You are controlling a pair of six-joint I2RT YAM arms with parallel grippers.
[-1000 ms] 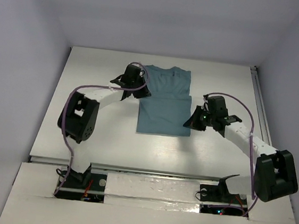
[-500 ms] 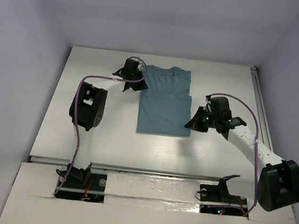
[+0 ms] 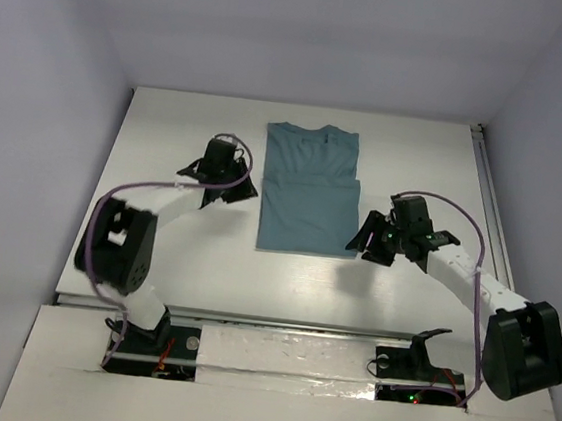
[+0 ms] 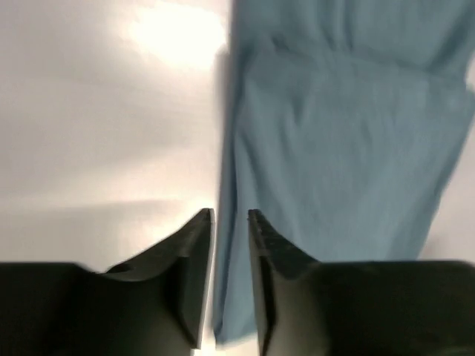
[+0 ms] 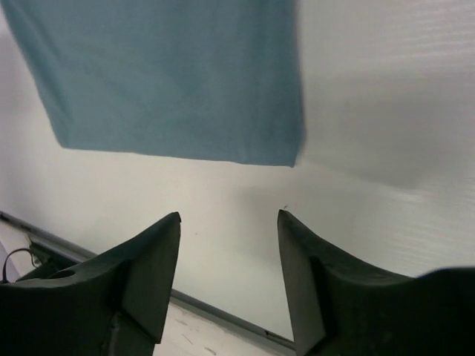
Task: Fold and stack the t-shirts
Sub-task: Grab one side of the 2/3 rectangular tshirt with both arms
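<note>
The teal t-shirt's near folded corner (image 3: 352,256) (image 5: 290,159) still lies just beyond my right gripper's wide-open fingers. I will bring my right gripper down onto that folded corner beside it and narrow its fingers.
The teal t-shirt (image 3: 308,188) lies flat in a narrow folded rectangle at the middle of the table, collar toward the far side. My left gripper (image 3: 241,188) hovers just off its left edge. In the left wrist view the left gripper (image 4: 230,216) has its jaws a small way apart, with the t-shirt's (image 4: 341,148) edge showing below the gap and nothing pinched. My right gripper (image 3: 363,242) sits off the shirt's near right corner. In the right wrist view the right gripper (image 5: 228,215) stands wide open over bare table, the t-shirt (image 5: 171,74) just beyond its tips.
A metal rail (image 3: 279,323) runs along the table's near edge, also seen as the rail (image 5: 223,315) below the right fingers. Another rail (image 3: 489,192) lines the right side. Pale walls close in the table on three sides.
Both grippers have opened and let go of the shirt. The left gripper drew back from the shirt's far left corner toward the near left; the right one slid slightly nearer.
</note>
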